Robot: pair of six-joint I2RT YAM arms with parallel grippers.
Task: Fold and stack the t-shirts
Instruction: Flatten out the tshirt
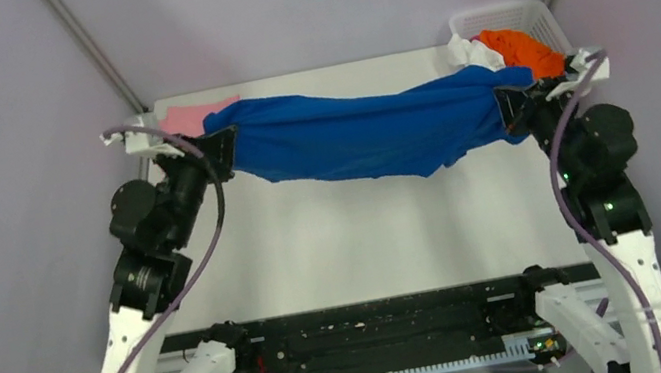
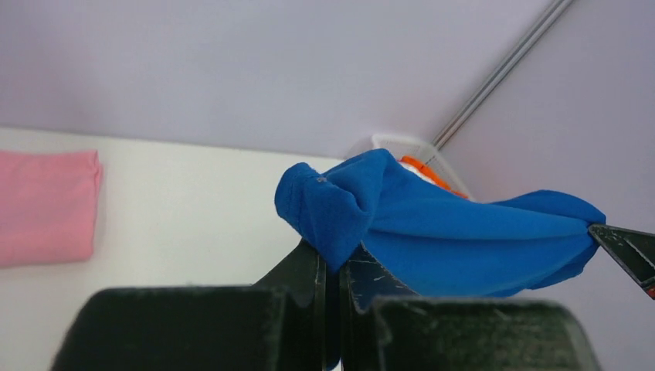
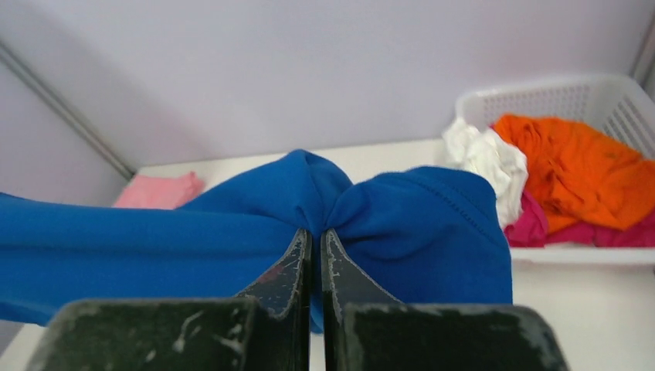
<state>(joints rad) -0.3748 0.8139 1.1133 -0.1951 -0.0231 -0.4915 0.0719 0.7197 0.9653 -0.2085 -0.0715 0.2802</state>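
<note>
The blue t-shirt hangs in midair, so my left gripper will next go down and outward to the bare tabletop beside the folded pink shirt, and release the blue end.
The royal blue t-shirt (image 1: 368,131) hangs stretched in the air between my two grippers, sagging in the middle above the table. My left gripper (image 1: 224,149) is shut on its left end, seen bunched at the fingertips in the left wrist view (image 2: 334,259). My right gripper (image 1: 507,104) is shut on its right end, bunched in the right wrist view (image 3: 315,232). A folded pink t-shirt (image 1: 198,115) lies flat at the back left of the table and shows in the left wrist view (image 2: 46,205). Orange (image 3: 575,166), white (image 3: 487,158) and magenta (image 3: 556,228) shirts lie crumpled in the basket.
A white plastic mesh basket (image 1: 506,15) stands at the back right corner, also in the right wrist view (image 3: 541,97). The white table (image 1: 366,241) spreads under the hanging shirt. Grey walls with metal poles close in the sides and back.
</note>
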